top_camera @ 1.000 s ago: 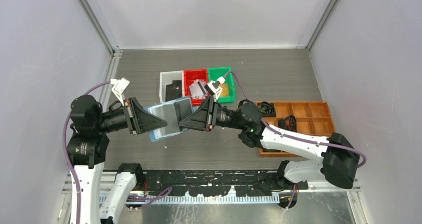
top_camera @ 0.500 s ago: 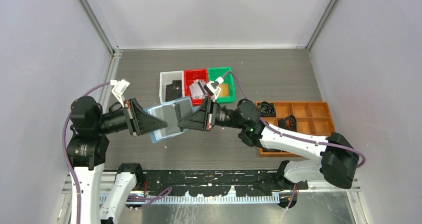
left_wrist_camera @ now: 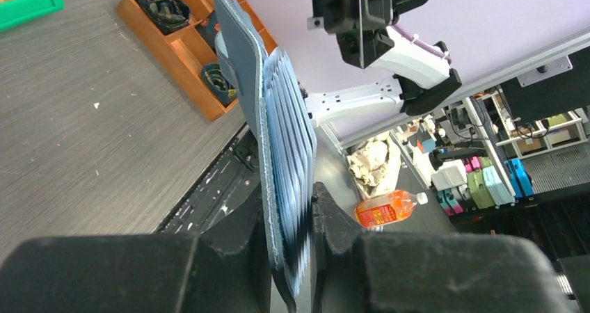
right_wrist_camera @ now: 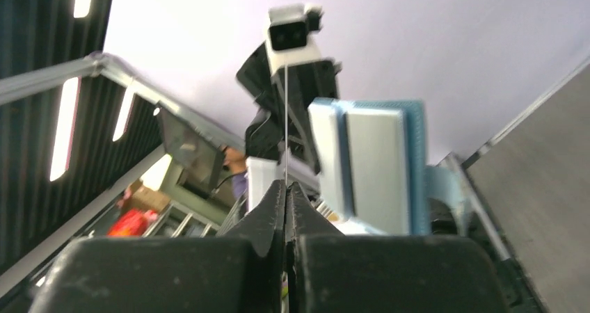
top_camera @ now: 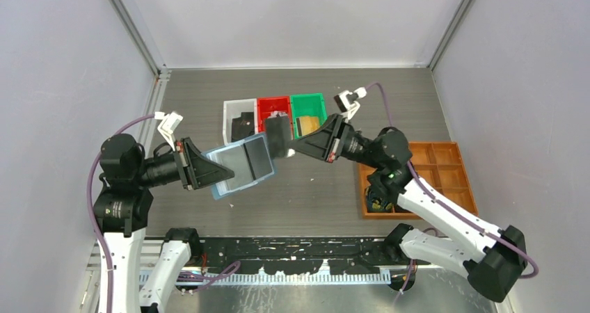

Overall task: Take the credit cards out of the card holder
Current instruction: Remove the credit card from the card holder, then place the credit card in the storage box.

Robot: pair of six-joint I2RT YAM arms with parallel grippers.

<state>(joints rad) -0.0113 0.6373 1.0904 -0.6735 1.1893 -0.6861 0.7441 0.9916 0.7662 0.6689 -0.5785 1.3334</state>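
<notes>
A black card is lying in the white bin (top_camera: 241, 123), so I should move my right gripper outward, down and to the left in the top view, over that bin, to release.
The card holder (top_camera: 243, 163), a blue wallet, hangs open above the table with its light blue slots facing up. My left gripper (top_camera: 221, 177) is shut on its lower left edge; in the left wrist view the wallet (left_wrist_camera: 278, 132) stands edge-on between the fingers (left_wrist_camera: 327, 222). A black credit card (top_camera: 278, 136) is out of the wallet, just past its upper right corner, pinched at its right edge by my shut right gripper (top_camera: 296, 148). From the right wrist camera that card (right_wrist_camera: 286, 118) shows only as a thin edge-on line rising from the closed jaws, with the wallet (right_wrist_camera: 376, 167) beyond.
Behind the wallet stand a white bin (top_camera: 227, 122) with a black card (top_camera: 243, 126), a red bin (top_camera: 273, 101) and a green bin (top_camera: 308, 99) with a gold card (top_camera: 309, 125). A wooden divided tray (top_camera: 445, 146) lies to the right, partly under my right arm.
My right gripper has shut on the black card and drawn it out of the wallet, up and to the right. The left gripper and the wallet have stayed in place.
</notes>
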